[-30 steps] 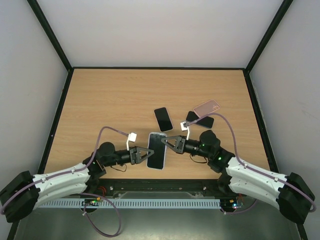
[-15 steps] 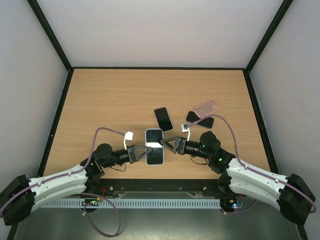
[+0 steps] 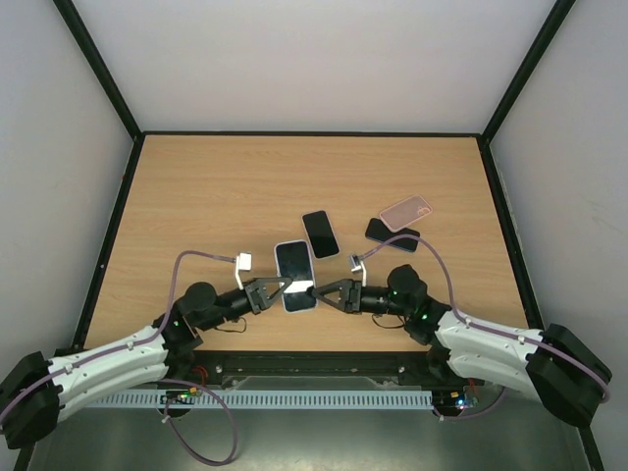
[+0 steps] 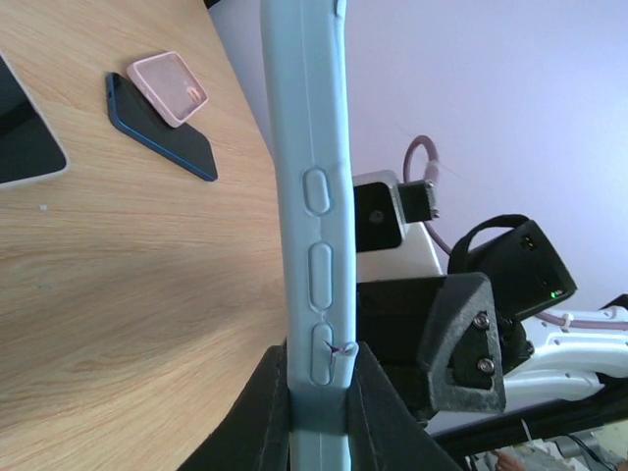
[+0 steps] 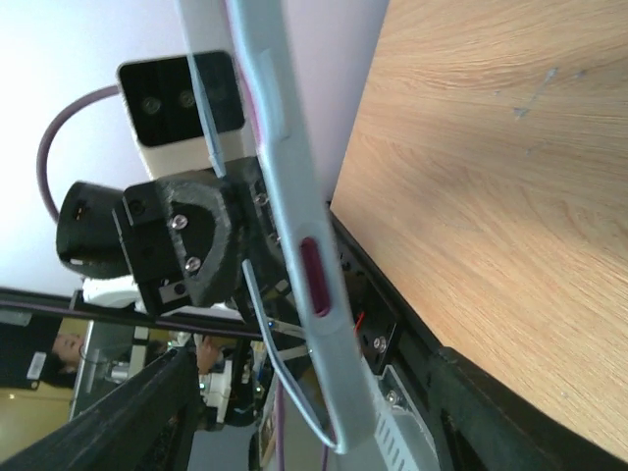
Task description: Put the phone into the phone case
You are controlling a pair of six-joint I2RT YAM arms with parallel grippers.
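My left gripper moves outward next and lowers the cased phone onto the bare tabletop beside the second black phone to release it, because that spot lies clear.
A phone with a dark screen sits in a light-blue phone case [image 3: 295, 276], near the table's front middle. My left gripper [image 3: 280, 287] is shut on the case's left edge. In the left wrist view the case [image 4: 309, 147] runs edge-on up from between my left gripper's [image 4: 319, 388] fingers. My right gripper [image 3: 329, 291] stands open at the case's right side. In the right wrist view the case [image 5: 294, 226] passes between my right gripper's [image 5: 314, 402] spread fingers without touching them. Across the screen, the far rim of the case shows as a thin strip.
A second black phone [image 3: 320, 234] lies just beyond the held one. Further right a pink case [image 3: 405, 209] rests on a dark-blue phone [image 3: 392, 235]. Black rails edge the table [image 3: 196, 196].
My left gripper has shut on the case and carried it a little left and away. My right gripper has opened and let go of it.
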